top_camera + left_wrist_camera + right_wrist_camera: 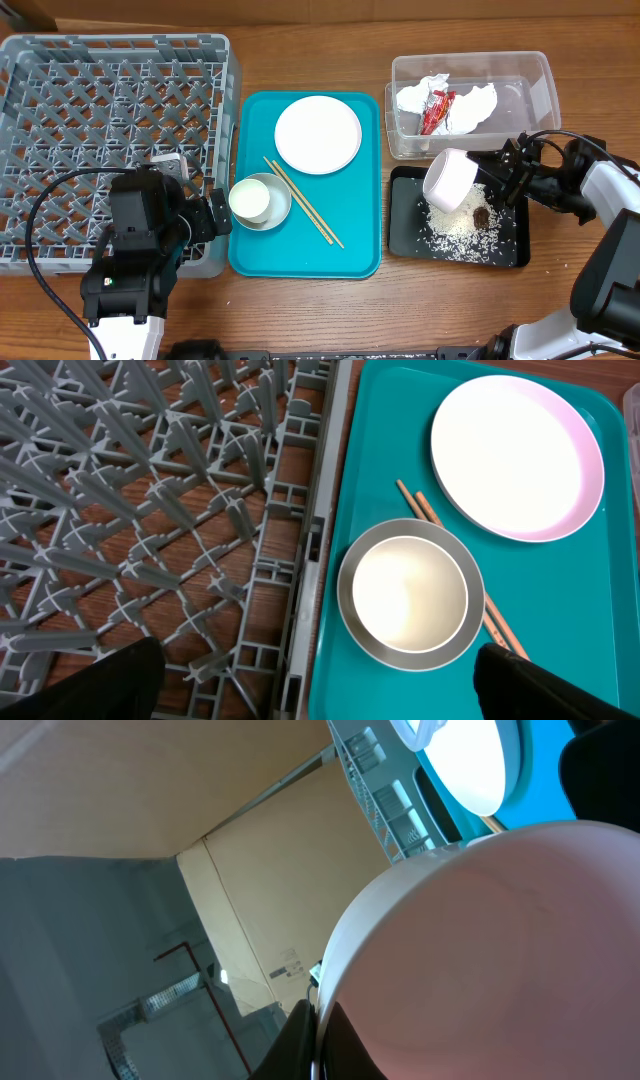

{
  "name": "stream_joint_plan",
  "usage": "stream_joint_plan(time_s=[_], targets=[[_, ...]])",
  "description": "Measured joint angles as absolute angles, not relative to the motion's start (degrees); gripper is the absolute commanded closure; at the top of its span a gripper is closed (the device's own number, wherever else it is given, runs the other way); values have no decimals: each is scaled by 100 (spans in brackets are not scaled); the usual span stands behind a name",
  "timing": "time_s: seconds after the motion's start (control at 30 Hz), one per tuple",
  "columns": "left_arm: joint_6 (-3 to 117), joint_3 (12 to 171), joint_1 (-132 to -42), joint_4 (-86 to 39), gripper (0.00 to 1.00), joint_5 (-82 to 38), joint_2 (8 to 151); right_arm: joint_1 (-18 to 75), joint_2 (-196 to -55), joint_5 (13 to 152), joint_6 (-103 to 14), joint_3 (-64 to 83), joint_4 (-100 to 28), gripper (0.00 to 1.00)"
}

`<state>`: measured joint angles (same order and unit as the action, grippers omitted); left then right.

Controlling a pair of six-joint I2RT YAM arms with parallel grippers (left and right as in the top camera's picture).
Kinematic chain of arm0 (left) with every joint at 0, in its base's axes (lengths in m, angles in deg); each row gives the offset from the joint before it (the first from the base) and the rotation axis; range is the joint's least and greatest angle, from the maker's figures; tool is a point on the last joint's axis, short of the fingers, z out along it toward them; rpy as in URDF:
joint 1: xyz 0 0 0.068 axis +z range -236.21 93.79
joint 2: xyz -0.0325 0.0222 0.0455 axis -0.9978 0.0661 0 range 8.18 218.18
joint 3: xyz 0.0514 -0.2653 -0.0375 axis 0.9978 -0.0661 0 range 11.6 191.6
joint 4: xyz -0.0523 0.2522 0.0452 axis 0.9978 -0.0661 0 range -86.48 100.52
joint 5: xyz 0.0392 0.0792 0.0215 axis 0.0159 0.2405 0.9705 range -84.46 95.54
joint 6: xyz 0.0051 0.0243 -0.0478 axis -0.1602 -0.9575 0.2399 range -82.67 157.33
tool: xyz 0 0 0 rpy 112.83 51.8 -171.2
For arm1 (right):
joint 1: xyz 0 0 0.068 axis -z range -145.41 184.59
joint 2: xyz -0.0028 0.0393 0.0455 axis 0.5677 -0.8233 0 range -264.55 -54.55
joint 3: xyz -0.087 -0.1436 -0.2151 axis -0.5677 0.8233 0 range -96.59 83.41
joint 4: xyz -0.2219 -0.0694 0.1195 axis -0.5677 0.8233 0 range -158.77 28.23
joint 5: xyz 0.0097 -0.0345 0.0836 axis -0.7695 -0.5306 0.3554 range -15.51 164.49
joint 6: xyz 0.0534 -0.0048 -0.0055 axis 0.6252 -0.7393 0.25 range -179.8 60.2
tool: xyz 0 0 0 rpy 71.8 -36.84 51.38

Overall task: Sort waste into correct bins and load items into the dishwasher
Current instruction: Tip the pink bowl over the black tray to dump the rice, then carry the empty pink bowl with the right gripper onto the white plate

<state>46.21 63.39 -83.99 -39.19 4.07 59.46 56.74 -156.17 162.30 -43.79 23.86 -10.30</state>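
Note:
The robot will next lift the bowl in its right gripper from the black tray and turn it upright, then lower it onto the white plate (318, 135) (477, 762).
My right gripper (503, 172) is shut on the rim of the pinkish-white bowl (452, 180), held tipped over the black tray (510, 250). Loose rice (455, 235) and a brown scrap (481, 214) lie in that tray. In the right wrist view the fingers (320, 1040) pinch the bowl (500, 950). The clear tub (540, 75) holds the napkin (478, 103) and red wrapper (436, 110). My left gripper (207, 215) is open and empty (315, 685), over the dish rack's (150, 510) right edge. Beside it the white cup (410, 593) sits in the grey metal bowl (350, 620).
The teal tray (300, 255) carries the white plate (318, 134), the chopsticks (305, 203) and the grey bowl (277, 215) with the cup (250, 199). The grey rack (110, 110) fills the left of the table. The left arm's cable loops at the front left.

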Motion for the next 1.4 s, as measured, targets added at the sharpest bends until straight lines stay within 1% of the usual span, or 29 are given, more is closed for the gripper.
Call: stream_joint_plan(time_s=[0.27, 0.37, 0.47, 0.57, 0.73, 0.83, 0.93, 1.13, 1.27, 1.4], targets=[[4619, 6339, -8399, -3917, 0, 407, 5946, 5670, -15617, 16162, -4449, 2386, -1255, 96], [4621, 6339, -8399, -3915, 0, 407, 5946, 5611, -15615, 15552, -4578, 2384, -1255, 96], [4621, 6339, -8399, -3904, 0, 407, 5946, 5357, -15587, 14848, -4901, 2377, -1121, 96], [4621, 6339, -8399, -3897, 0, 407, 5946, 5123, -15475, 14573, -5172, 2296, -1021, 96], [4621, 6339, -8399, -3880, 0, 407, 5946, 4592, -15077, 13939, -5430, 1629, -831, 96], [4621, 6339, -8399, -3878, 0, 407, 5946, 4024, -14857, 13207, -5491, 897, -667, 96], [4621, 6339, -8399, -3878, 0, 407, 5946, 3329, -14743, 12475, -5535, 338, -818, 96], [4621, 6339, -8399, -3878, 0, 407, 5949, 1786, -14714, 10754, -5522, 82, -2133, 96], [4621, 6339, -8399, -3878, 0, 407, 5975, 931, -14789, 9546, -5550, 80, -3075, 96], [4621, 6339, -8399, -3878, 1, 407, 5981, 315, -15136, 8800, -5712, 80, -3827, 96]])
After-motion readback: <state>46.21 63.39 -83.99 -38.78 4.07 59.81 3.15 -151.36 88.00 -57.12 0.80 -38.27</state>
